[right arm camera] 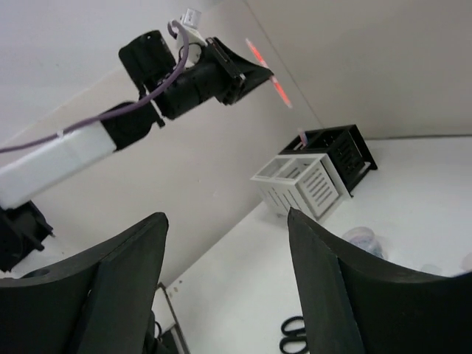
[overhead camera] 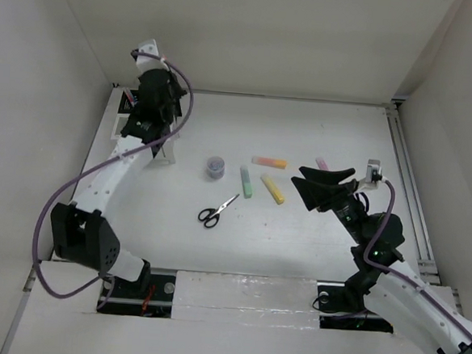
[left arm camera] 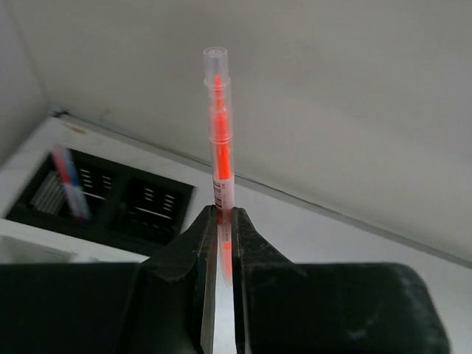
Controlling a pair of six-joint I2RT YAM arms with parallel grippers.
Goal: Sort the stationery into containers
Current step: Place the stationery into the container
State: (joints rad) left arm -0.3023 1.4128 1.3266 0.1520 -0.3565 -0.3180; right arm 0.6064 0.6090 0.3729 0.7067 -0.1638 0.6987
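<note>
The black holder's corner section point(overhead camera: 128, 100) point(left arm camera: 71, 188) already holds standing pens, so I will move my left gripper left in the top view and down to release the orange-red pen there.
My left gripper point(left arm camera: 221, 214) is shut on a thin orange-red pen point(left arm camera: 220, 125) and holds it upright, above the black mesh holder point(left arm camera: 147, 206), which has two other pens, a red and a blue point(left arm camera: 70, 184), standing in it. In the top view the left gripper point(overhead camera: 163, 91) is at the far left over the black holder point(overhead camera: 129, 109) and white slatted organizer point(overhead camera: 167, 149). My right gripper point(overhead camera: 320, 187) is open and empty, raised right of the markers. On the table lie the purplish tub point(overhead camera: 215, 167), scissors point(overhead camera: 217, 210), and green point(overhead camera: 246, 182), yellow point(overhead camera: 272, 188), orange point(overhead camera: 269, 161) and pink point(overhead camera: 321, 162) markers.
The right wrist view shows the open right gripper point(right arm camera: 227, 215), the white organizer point(right arm camera: 306, 184), black holder point(right arm camera: 343, 147), scissors point(right arm camera: 295, 324) and the left arm point(right arm camera: 184, 74) holding the pen point(right arm camera: 269, 70). White walls close in the table at the back and both sides.
</note>
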